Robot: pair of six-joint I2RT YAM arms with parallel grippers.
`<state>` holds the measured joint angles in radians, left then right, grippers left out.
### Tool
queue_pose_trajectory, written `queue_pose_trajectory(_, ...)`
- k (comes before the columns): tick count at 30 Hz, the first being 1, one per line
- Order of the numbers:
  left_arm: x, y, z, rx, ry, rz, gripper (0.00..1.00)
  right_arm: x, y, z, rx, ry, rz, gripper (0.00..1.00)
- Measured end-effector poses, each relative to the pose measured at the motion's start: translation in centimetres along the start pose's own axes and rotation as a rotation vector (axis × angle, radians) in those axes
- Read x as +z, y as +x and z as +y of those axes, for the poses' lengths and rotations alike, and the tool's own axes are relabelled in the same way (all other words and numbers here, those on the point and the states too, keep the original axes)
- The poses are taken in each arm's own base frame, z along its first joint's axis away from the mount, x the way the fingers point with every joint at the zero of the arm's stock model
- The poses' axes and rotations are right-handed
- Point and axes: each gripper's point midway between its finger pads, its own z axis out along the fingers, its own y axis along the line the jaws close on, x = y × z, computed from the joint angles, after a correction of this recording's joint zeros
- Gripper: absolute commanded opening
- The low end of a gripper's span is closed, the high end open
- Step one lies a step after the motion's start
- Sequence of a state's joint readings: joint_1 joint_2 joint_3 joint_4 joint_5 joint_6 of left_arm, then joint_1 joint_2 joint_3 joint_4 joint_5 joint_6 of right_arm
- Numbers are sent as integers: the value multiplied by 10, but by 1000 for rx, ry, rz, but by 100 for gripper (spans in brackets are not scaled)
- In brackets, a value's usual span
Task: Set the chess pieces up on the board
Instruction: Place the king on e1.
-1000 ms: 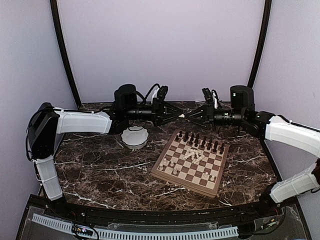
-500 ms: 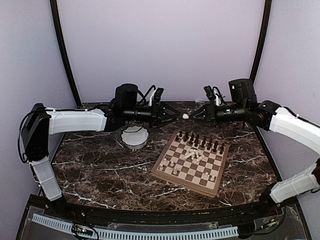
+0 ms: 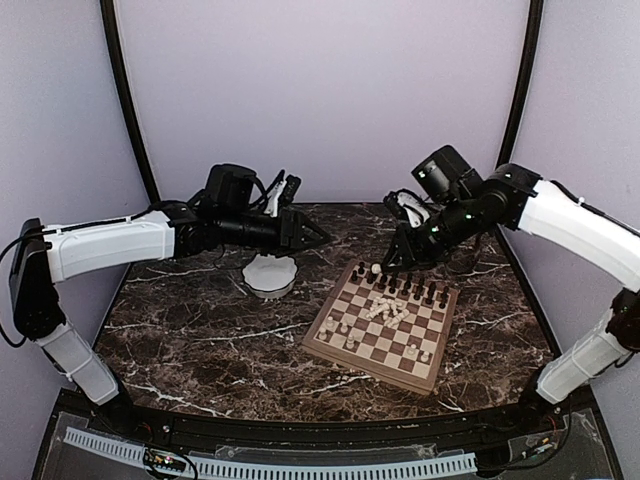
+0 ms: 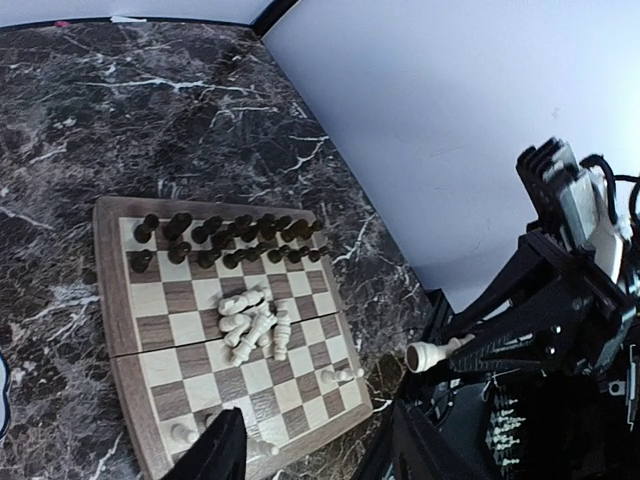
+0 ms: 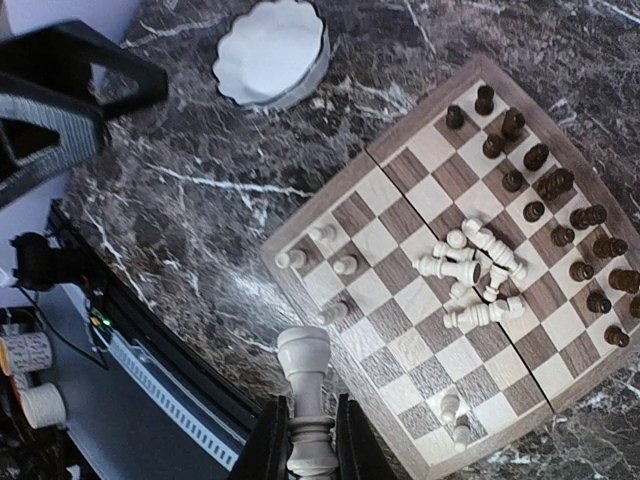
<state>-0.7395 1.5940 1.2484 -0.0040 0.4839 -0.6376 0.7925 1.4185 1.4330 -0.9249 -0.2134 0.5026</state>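
I need to move my right gripper back next and lower it to let go of the cream piece on the near row's middle dark square [image 3: 378,356] [image 5: 380,368], because that spot is empty between standing pieces.
The board [image 3: 365,368] lies right of centre on the marble table. Dark chess pieces [image 3: 400,280] stand in two rows along its far edge, and a heap of cream ones [image 3: 387,310] lies toppled in its middle. A few cream pieces [image 3: 340,330] stand near its front-left side. My right gripper [image 3: 383,268] hovers over the board's far-left corner, shut on a cream piece [image 5: 305,385] that juts out past the fingertips. In the left wrist view that same held piece [image 4: 430,355] shows beside the board. My left gripper [image 3: 318,238] hangs open and empty above the table's back left.
A white scalloped bowl [image 3: 270,275] sits on the table left of the board, below the left gripper. The dark marble table ends in a black front rail [image 3: 300,430]. Curved black posts and pale walls close off the back.
The two grippers met tip to tip over the table's back with the cream piece between them. The left opened and drew back leftward; the right carried the piece down toward the board.
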Motion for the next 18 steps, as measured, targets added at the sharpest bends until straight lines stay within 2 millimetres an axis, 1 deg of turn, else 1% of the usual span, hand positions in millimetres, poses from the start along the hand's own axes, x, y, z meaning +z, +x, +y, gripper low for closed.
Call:
queue_pose_trajectory(3, -2, 5, 14, 7, -62, 15, 52, 20, 17, 0, -56, 90, 120, 2)
queue_pose_trajectory(4, -2, 6, 18, 9, -79, 19, 52, 26, 23, -3, -70, 127, 164, 2)
queue_pose_trajectory(5, -3, 7, 21, 12, -93, 21, 52, 32, 32, 1, -98, 145, 202, 2)
queue_pose_trajectory(6, -4, 8, 25, 14, -108, 24, 52, 36, 40, 0, -122, 176, 247, 1)
queue_pose_trajectory(10, -9, 9, 30, 27, -136, 24, 52, 53, 69, -6, -204, 285, 405, 1)
queue_pose_trajectory(14, -15, 9, 31, 43, -147, 18, 52, 63, 88, -15, -246, 351, 511, 1)
queue_pose_trajectory(18, -19, 12, 33, 49, -157, 18, 52, 66, 97, -21, -258, 379, 564, 1)
